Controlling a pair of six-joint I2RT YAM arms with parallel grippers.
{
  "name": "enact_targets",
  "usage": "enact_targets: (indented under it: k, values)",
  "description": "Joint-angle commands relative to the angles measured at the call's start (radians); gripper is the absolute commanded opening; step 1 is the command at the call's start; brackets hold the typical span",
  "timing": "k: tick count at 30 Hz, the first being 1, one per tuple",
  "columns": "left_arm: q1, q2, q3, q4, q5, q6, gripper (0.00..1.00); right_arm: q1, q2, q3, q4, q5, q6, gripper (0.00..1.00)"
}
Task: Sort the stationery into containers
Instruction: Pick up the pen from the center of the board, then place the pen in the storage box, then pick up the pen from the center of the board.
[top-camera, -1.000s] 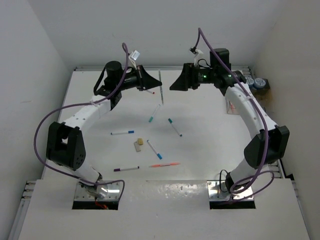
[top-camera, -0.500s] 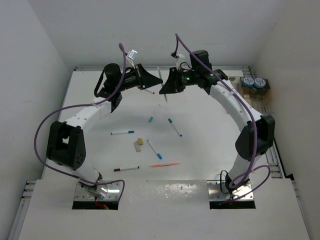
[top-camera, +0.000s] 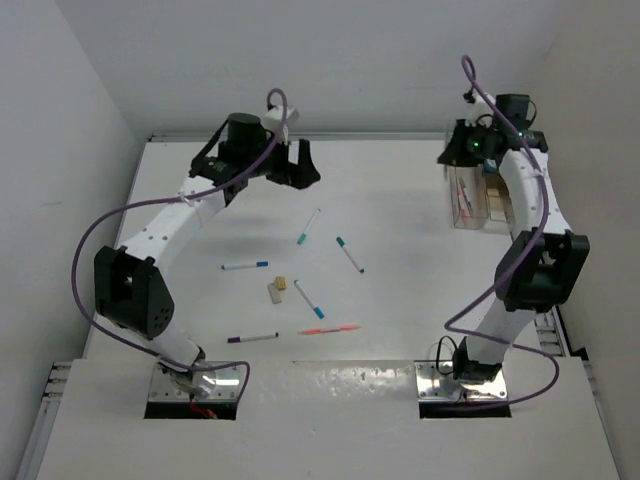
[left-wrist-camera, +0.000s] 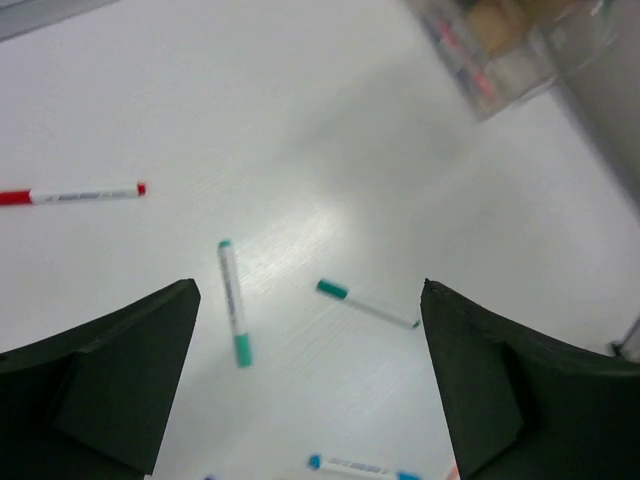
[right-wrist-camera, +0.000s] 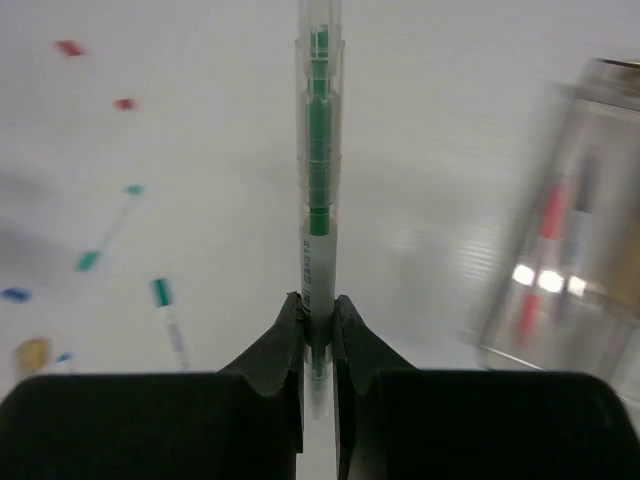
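Observation:
Red and dark pens are already in the clear container (top-camera: 465, 203), so the robot will next move its right gripper to the right in the top view and lower it over that container.
My right gripper (right-wrist-camera: 318, 310) is shut on a clear pen with a green core (right-wrist-camera: 318, 180), which stands up between the pads. In the top view that gripper (top-camera: 452, 158) hangs at the far right by the clear container (top-camera: 465, 203) and the tan container (top-camera: 495, 203). The clear container (right-wrist-camera: 570, 250) holds red and dark pens. My left gripper (left-wrist-camera: 308, 287) is open and empty above two teal-capped pens (left-wrist-camera: 234, 315) (left-wrist-camera: 365, 303). In the top view it (top-camera: 300, 165) hovers over the far middle of the table.
Loose on the table lie a red pen (left-wrist-camera: 70, 194), two blue-capped pens (top-camera: 245, 265) (top-camera: 308, 299), an orange pen (top-camera: 328, 329), a purple-capped pen (top-camera: 252, 338) and small tan and white blocks (top-camera: 277, 288). Purple cables arch over both arms.
The green pen passed from the left gripper to the right. The left gripper opened and drew back; the right arm swung the pen right, to the containers.

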Motion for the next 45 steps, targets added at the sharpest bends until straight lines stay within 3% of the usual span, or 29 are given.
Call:
enact_targets:
  k: [1,6,12,15,17,20,22,23,26,34,39,45]
  values:
    - [-0.096,-0.046,-0.051,-0.176,-0.205,0.286,1.00,-0.087,0.100,0.096,-0.092,0.203,-0.204,0.00]
    - [-0.138,-0.045,-0.105,-0.228,-0.223,0.395,1.00,-0.167,0.330,0.286,-0.158,0.230,-0.266,0.00]
    - [-0.172,-0.056,-0.175,-0.253,-0.260,0.492,1.00,-0.170,0.482,0.368,-0.157,0.291,-0.255,0.00]
    - [-0.193,-0.053,-0.207,-0.302,-0.112,0.581,1.00,-0.167,0.517,0.358,-0.142,0.343,-0.253,0.01]
    - [-0.245,-0.046,-0.218,-0.366,-0.093,0.622,0.99,-0.169,0.522,0.342,-0.135,0.392,-0.263,0.13]
    - [-0.309,-0.069,-0.287,-0.353,-0.111,0.667,0.86,-0.175,0.516,0.301,-0.145,0.428,-0.260,0.24]
    - [-0.351,-0.095,-0.339,-0.325,-0.122,0.667,0.81,-0.186,0.489,0.279,-0.146,0.421,-0.246,0.31]
    - [-0.368,-0.097,-0.351,-0.320,-0.125,0.667,0.79,-0.190,0.478,0.256,-0.152,0.420,-0.243,0.45]
    - [-0.426,-0.079,-0.379,-0.325,-0.133,0.652,0.77,-0.195,0.423,0.235,-0.191,0.405,-0.229,0.58]
    - [-0.593,-0.053,-0.414,-0.305,-0.212,0.610,0.71,-0.169,0.109,0.125,-0.300,0.204,-0.149,0.60]
    - [-0.673,-0.014,-0.447,-0.264,-0.246,0.574,0.64,-0.149,-0.056,0.014,-0.329,0.127,-0.099,0.60]
    - [-0.762,0.047,-0.444,-0.231,-0.320,0.528,0.64,-0.140,-0.222,-0.116,-0.338,0.089,-0.088,0.60]
